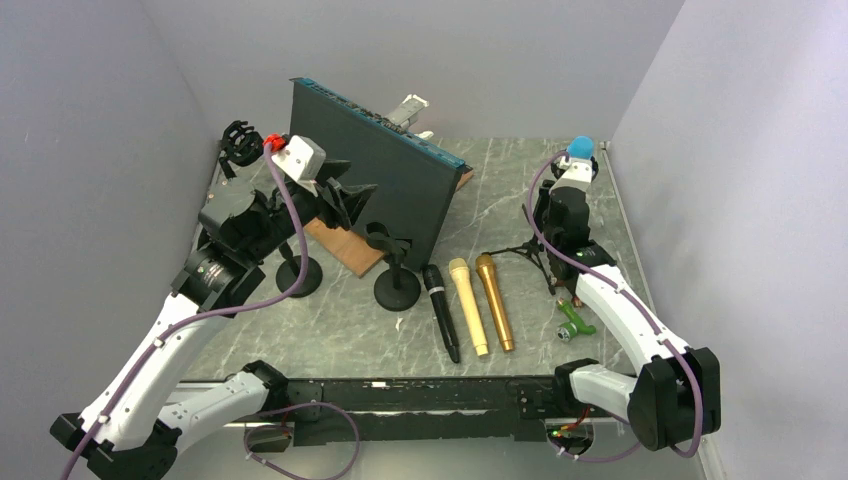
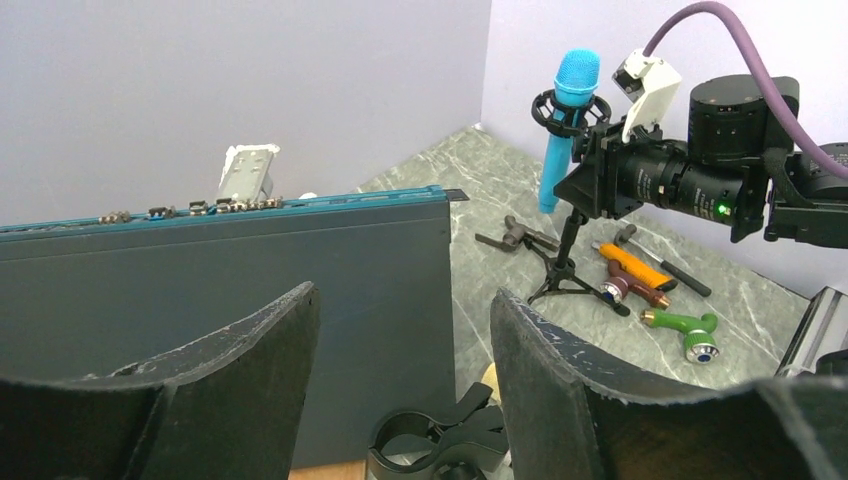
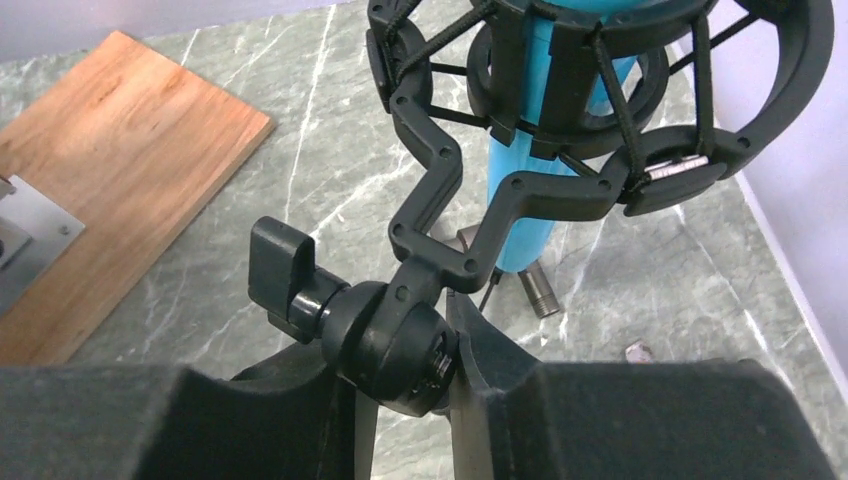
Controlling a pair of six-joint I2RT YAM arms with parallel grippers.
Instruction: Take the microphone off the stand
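Observation:
I will carry the tripod back with my right gripper and release it by the black microphone, on bare tabletop to the gripper's left in the top view.
A blue microphone [image 1: 581,148] [image 2: 570,110] [image 3: 520,235] stands upright in a black shock mount on a small tripod stand [image 1: 540,256] [image 2: 565,255] at the back right of the table. My right gripper [image 1: 568,190] [image 3: 400,370] reaches the stand just below the mount. Its jaws are closed against the round swivel joint [image 3: 395,340], one finger on each side. My left gripper [image 1: 345,195] [image 2: 405,330] hangs open and empty above the left half of the table, beside the dark panel, far from the microphone.
A tall dark panel [image 1: 380,160] stands on a wooden board [image 1: 340,245]. Two empty round-based stands [image 1: 397,285] [image 1: 298,275] stand in front of it. Three microphones lie side by side: one black [image 1: 441,310], one cream and one gold [image 1: 467,305]. Hand tools [image 1: 572,322] [image 2: 630,262] lie near the tripod.

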